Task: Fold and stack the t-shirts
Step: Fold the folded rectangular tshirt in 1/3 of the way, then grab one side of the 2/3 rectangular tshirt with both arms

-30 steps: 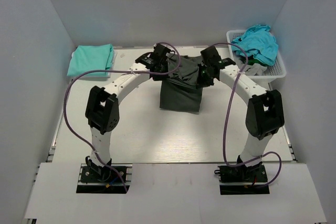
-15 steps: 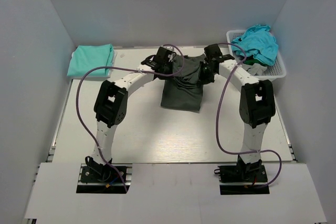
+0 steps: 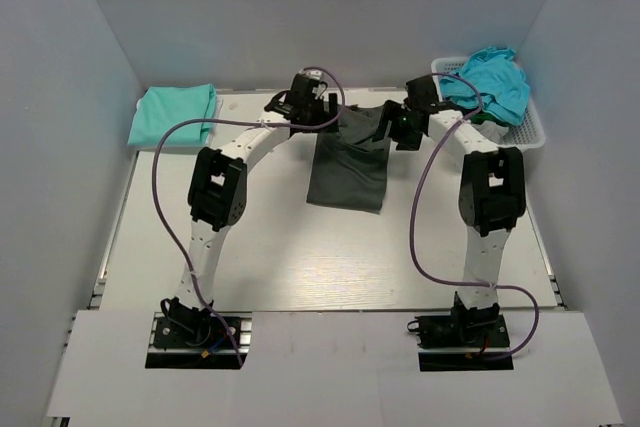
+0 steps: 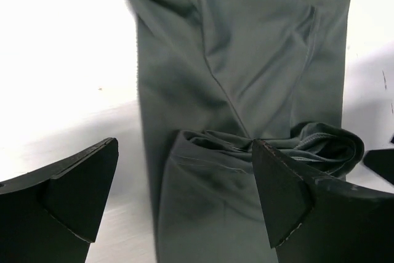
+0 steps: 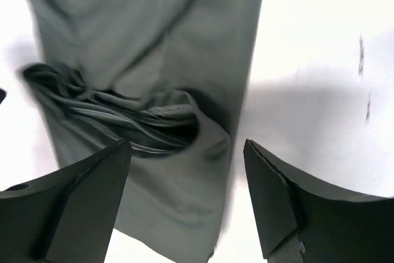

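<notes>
The near corner (image 3: 311, 200) of the charcoal t-shirt, on the mint-green t-shirt's side, lies flat and uncovered at that end, so my left gripper will move back and down onto it.
The dark charcoal t-shirt (image 3: 348, 165) lies as a folded oblong in the middle of the table, its far edge bunched up. My left gripper (image 3: 322, 115) hovers open over the far left corner of that shirt and my right gripper (image 3: 394, 127) open over the far right corner. The left wrist view has the left gripper (image 4: 184, 195) spread wide above the grey cloth (image 4: 246, 60), holding nothing. In the right wrist view, the right gripper (image 5: 184, 198) is open a little less wide over the rumpled cloth (image 5: 154, 47). A folded mint-green t-shirt (image 3: 172, 113) rests at the far left.
A white lattice basket (image 3: 535, 135) stands at the far right with a crumpled turquoise t-shirt (image 3: 490, 85) and some grey cloth in it. Grey walls close in the table on three sides. Purple cables loop from both arms.
Both grippers have gone from shut to open and let go of the dark shirt. The arms stretched farther back, and the shirt now lies flatter on the table.
</notes>
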### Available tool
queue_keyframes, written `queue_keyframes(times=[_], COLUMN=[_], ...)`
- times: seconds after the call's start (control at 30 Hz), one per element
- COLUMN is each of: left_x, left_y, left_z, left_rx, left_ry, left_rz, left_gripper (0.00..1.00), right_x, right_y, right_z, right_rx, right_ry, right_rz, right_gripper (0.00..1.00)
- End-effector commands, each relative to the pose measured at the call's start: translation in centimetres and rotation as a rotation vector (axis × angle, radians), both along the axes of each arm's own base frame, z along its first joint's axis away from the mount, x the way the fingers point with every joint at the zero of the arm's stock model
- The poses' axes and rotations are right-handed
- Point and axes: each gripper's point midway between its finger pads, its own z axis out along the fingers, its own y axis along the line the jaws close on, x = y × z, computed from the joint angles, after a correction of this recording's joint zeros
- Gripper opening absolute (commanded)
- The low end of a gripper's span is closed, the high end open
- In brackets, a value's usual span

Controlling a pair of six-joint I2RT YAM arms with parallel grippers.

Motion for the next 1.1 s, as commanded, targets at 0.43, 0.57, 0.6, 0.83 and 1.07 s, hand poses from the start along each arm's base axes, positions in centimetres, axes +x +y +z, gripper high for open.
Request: queue_keyframes(times=[0.43,0.57,0.6,0.83,1.07], left_x=[-14.5,-16.8,-17.2,-18.5,-20.4], left_y=[3.7,4.2,3.9,2.6,2.5], left_z=[-1.4,-3.6,-3.8,-7.5,-9.0], left_rx=[-0.044,-0.067,-0.087,-0.107,-0.115], left_ry=[0.267,0.315,0.328,0.41,0.442], left_rz=[-0.05,-0.056,-0.065,-0.098,-0.098], left_gripper=[1.0,1.0,1.0,0.69,0.45], right_x=[-13.3,-16.2,-16.5,-16.5,-17.0], right_y=[1.0,2.2,2.2,2.1,1.9], right_z=[-1.2,-3.2,-3.5,-5.3,-6.9], right_rx=[0.114,0.196,0.196,0.178,0.175], right_ry=[0.054,0.139,0.149,0.178,0.19], right_rz=[0.148,0.136,0.131,0.092,0.05], right_gripper=[0.9,0.9,0.9,0.76,0.51])
